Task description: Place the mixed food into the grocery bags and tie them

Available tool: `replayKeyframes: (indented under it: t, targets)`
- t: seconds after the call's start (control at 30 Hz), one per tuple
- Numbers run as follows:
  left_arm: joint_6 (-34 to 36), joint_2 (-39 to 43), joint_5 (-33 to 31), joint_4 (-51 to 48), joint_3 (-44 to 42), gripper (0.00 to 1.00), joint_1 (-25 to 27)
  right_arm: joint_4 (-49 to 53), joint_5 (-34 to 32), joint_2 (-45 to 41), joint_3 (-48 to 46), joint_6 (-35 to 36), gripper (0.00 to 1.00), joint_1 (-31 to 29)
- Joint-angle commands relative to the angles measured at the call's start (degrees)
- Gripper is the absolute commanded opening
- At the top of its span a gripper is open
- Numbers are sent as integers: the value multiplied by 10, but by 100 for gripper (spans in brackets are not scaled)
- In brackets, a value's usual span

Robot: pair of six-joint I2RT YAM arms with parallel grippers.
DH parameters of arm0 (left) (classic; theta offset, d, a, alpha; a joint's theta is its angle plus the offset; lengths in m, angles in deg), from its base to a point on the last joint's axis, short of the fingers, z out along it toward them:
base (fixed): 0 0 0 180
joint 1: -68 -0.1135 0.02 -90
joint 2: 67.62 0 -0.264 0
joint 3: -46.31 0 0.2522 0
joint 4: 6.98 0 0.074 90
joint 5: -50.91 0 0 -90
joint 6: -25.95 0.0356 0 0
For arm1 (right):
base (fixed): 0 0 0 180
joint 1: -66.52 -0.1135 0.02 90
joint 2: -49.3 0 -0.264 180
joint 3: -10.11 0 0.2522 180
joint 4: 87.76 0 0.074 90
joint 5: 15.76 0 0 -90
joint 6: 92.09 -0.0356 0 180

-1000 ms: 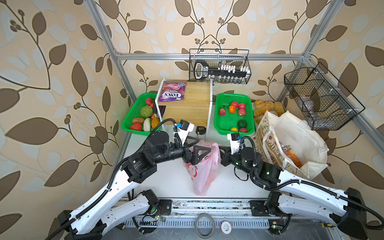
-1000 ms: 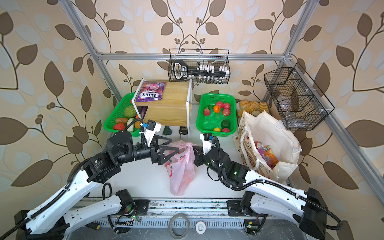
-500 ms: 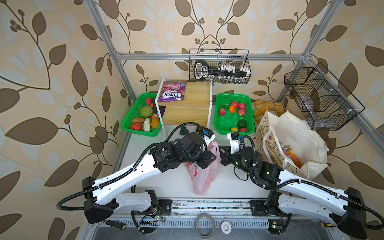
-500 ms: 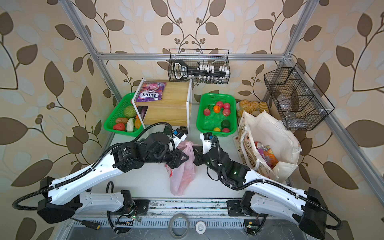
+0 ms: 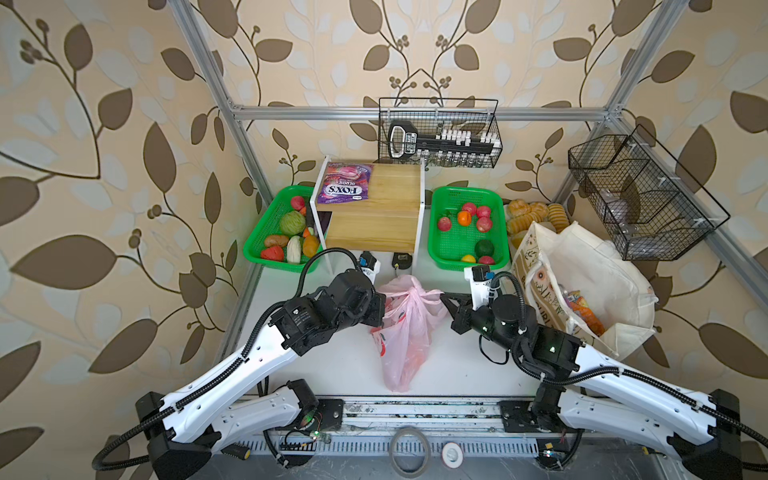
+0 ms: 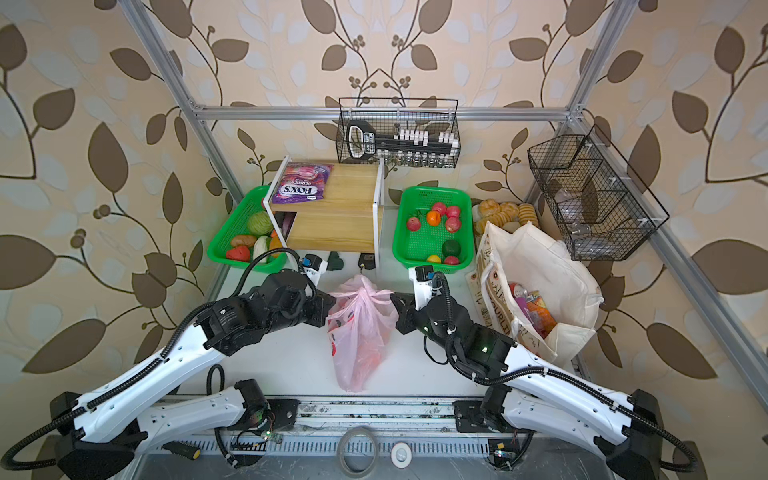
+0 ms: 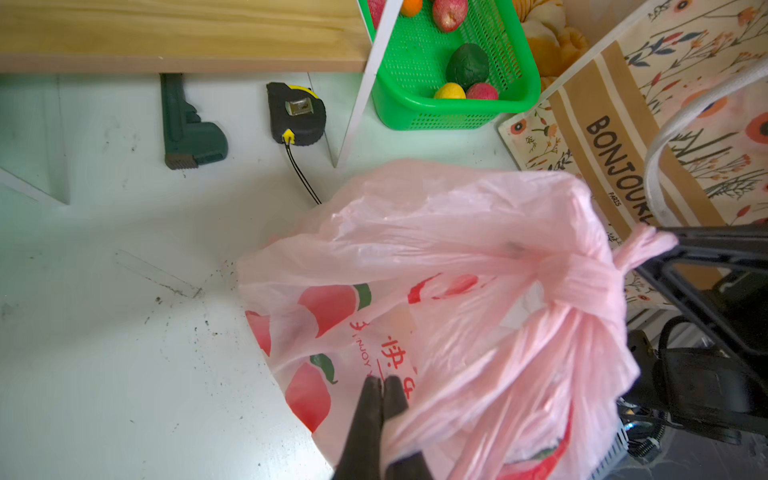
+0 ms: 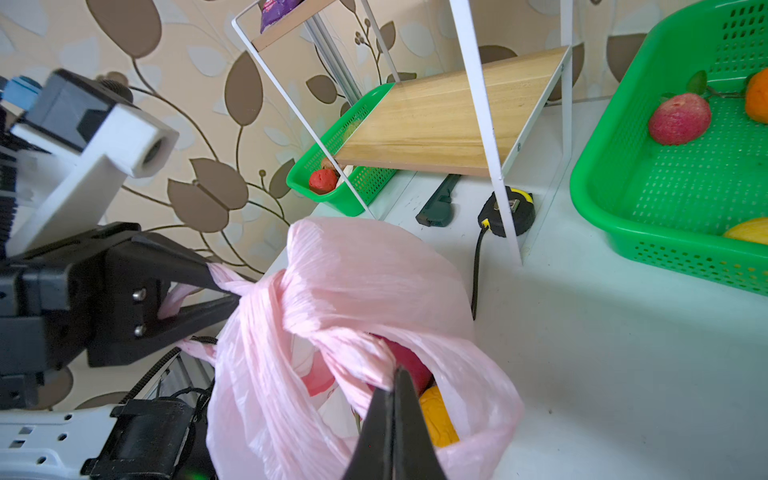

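Note:
I will next pull my right gripper toward the canvas tote [image 5: 582, 266], which is beyond my gripper from the bag [image 5: 409, 332], to tighten the loose twist. Then I will ease back toward the bag and let go of the handle end.
The pink plastic bag [image 5: 409, 332] [image 6: 357, 336] lies mid-table, its two handles crossed in a twist [image 7: 582, 282] at the top. My left gripper [image 5: 383, 300] [image 7: 383, 379] is shut on the handle end that points left; it shows in the right wrist view as left gripper [image 8: 220, 278]. My right gripper [image 5: 444, 296] [image 8: 398, 374] is shut on the handle end that points right. Through the bag's mouth I see a yellow fruit [image 8: 436, 415] and a pink-red fruit [image 8: 411, 361]. The cream canvas tote [image 5: 582, 266] [image 6: 540, 262] stands at the right with an orange packet [image 5: 584, 313] and a magenta packet [image 6: 524, 307] inside.
A wooden shelf [image 5: 374, 216] with a purple FOX'S packet [image 5: 345, 189] stands at the back, between two green baskets [image 5: 255, 245] [image 5: 436, 249] of fruit. Under the shelf lie a tape measure [image 7: 297, 118] and a green wrench [image 7: 187, 129]. Bread rolls [image 5: 536, 212] and wire baskets [image 5: 640, 199] are behind the tote.
My left arm moved down at the bag, and its gripper went from wide open to shut on the left handle end. The right arm pulled a little to the right, and the tote stayed put.

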Motion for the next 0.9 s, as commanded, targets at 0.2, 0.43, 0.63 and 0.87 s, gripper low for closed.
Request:
replayKeyframes:
  t: [0.2, 0.43, 0.63, 0.87]
  targets:
    - [-12, -7, -62, -17, -18, 3, -14, 115, -127, -27, 29, -10, 0, 41]
    - [-6, 21, -2, 7, -73, 3, -59, 67, 31, -42, -23, -56, 0, 152]
    - [-17, 31, 49, 52, -92, 3, -59, -17, 148, -40, -45, -73, 0, 152]
    - [-15, 43, 66, 71, -92, 3, -59, -21, 165, -44, -55, -88, 1, 151]
